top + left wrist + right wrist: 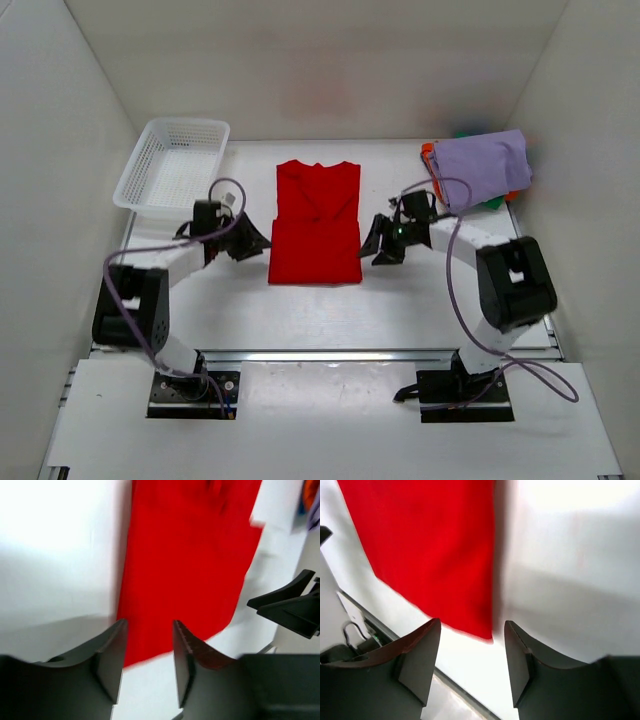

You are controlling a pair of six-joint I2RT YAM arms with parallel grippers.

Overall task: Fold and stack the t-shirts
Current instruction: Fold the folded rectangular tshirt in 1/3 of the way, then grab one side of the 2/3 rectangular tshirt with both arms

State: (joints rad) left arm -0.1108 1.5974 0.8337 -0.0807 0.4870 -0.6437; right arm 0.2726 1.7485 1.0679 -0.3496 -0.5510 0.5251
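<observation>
The right gripper lowers its open fingers back toward the base onto the red t-shirt's near corner [359, 281] [488, 635] next and closes.
A bright red t-shirt [316, 222] lies flat in the middle of the table, its sides folded in to a tall rectangle. My left gripper [258, 240] hovers just off the shirt's left edge, jaws open and holding nothing; the left wrist view shows the red t-shirt [190, 565] beyond the left gripper [149, 630]. My right gripper [372, 240] sits off the shirt's right edge, also open and holding nothing; its wrist view shows the red t-shirt [430, 550] ending near the right gripper [472, 630]. Folded t-shirts [480, 168], lavender on top of orange and green, are stacked at the back right.
A white mesh basket [172, 165] stands at the back left. White walls close in the table on three sides. A metal rail [320, 353] runs along the near edge by the arm bases.
</observation>
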